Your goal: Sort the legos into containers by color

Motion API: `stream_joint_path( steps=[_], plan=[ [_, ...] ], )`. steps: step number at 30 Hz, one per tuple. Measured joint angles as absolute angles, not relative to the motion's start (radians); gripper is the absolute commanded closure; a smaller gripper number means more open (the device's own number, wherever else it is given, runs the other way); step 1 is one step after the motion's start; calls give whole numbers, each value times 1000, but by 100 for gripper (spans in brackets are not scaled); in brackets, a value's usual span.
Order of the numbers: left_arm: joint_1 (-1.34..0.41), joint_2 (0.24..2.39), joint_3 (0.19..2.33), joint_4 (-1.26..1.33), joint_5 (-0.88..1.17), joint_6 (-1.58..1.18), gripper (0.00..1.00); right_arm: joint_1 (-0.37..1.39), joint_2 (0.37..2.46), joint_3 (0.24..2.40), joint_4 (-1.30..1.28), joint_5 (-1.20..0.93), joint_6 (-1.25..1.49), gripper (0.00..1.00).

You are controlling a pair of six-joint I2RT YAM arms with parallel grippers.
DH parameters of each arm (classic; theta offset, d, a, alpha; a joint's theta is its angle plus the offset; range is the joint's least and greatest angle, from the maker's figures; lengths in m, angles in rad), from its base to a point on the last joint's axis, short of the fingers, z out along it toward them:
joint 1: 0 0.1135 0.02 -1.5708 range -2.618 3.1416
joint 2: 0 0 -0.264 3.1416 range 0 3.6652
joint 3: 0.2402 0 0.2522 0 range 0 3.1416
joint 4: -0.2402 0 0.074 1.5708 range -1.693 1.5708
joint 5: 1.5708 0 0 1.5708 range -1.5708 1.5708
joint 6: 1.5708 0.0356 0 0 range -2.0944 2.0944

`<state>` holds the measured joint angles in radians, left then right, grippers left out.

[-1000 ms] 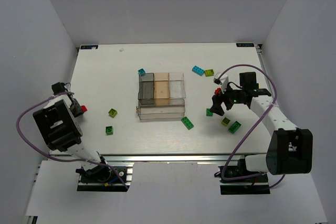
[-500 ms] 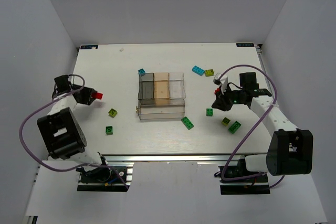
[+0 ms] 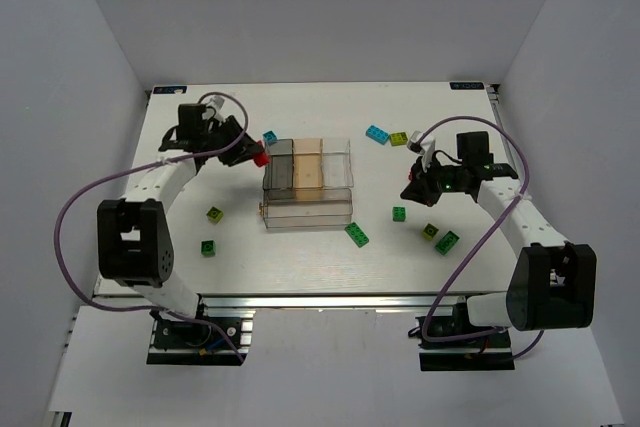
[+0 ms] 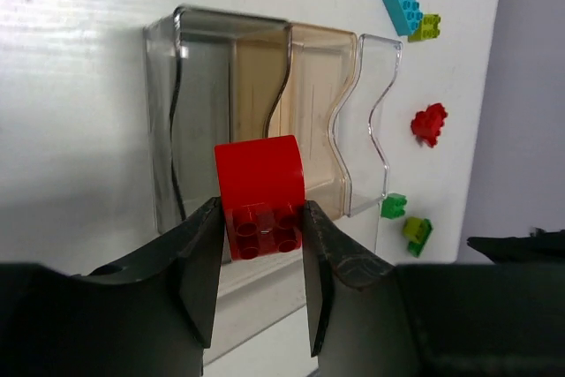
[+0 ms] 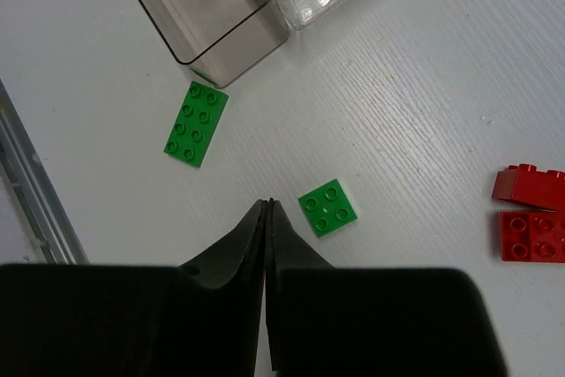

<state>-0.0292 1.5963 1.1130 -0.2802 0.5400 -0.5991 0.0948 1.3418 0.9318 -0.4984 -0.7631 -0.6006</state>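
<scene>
Next, the left gripper moves from the container's back corner over the container's smoky section and down before it releases the red brick, since that section stands empty.
My left gripper (image 4: 260, 229) is shut on a red brick (image 4: 260, 193) and holds it over the left, smoky end of the clear divided container (image 4: 221, 19). From above, that red brick (image 3: 260, 159) hangs at the container's (image 3: 308, 209) back left corner. My right gripper (image 5: 267, 206) is shut with nothing in it, just behind and right of a small green square brick (image 5: 327, 207). In the top view the right gripper (image 3: 415, 193) hovers above this green brick (image 3: 399, 213). Two red bricks (image 5: 531, 218) lie to the right of it.
A long green brick (image 3: 357, 235) lies in front of the container. Lime (image 3: 430, 231) and green (image 3: 447, 242) bricks sit at the right front. Cyan (image 3: 377, 134) and lime (image 3: 399, 138) bricks lie behind. A cyan one (image 3: 270, 137) is at the container's back left, and lime (image 3: 215, 214) and green (image 3: 208, 247) ones at front left.
My left arm swung from the table's left side to the container's back left corner, carrying the red brick. My right gripper closed from wide open without taking hold of the green square brick.
</scene>
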Motion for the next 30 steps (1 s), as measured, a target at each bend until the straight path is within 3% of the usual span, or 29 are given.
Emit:
stream_joint_path(
  steps=[5,8,11,12,14,15,19,21,30],
  plan=[
    [-124,1708,1291,-355,442,-495,92,95,1341,933,-499,-765,-580,86],
    [-167,1783,1357,-400,393,-461,83,95,1340,933,-499,-760,-574,60],
    [-200,1863,1404,-437,349,-440,75,96,1332,933,-498,-746,-564,46],
    [-212,1883,1414,-451,336,-434,65,96,1328,933,-498,-738,-556,39],
    [-228,1918,1428,-478,309,-425,57,96,1326,933,-491,-717,-537,34],
    [-236,1931,1436,-493,294,-420,45,96,1326,933,-485,-704,-524,31],
    [-256,1951,1458,-527,257,-406,42,96,1328,934,-451,-630,-437,31],
    [-258,1951,1474,-532,245,-399,24,96,1341,946,-434,-581,-378,34],
    [-257,1786,1439,-508,218,-393,23,96,1562,1113,-394,-220,1,49]
  ],
)
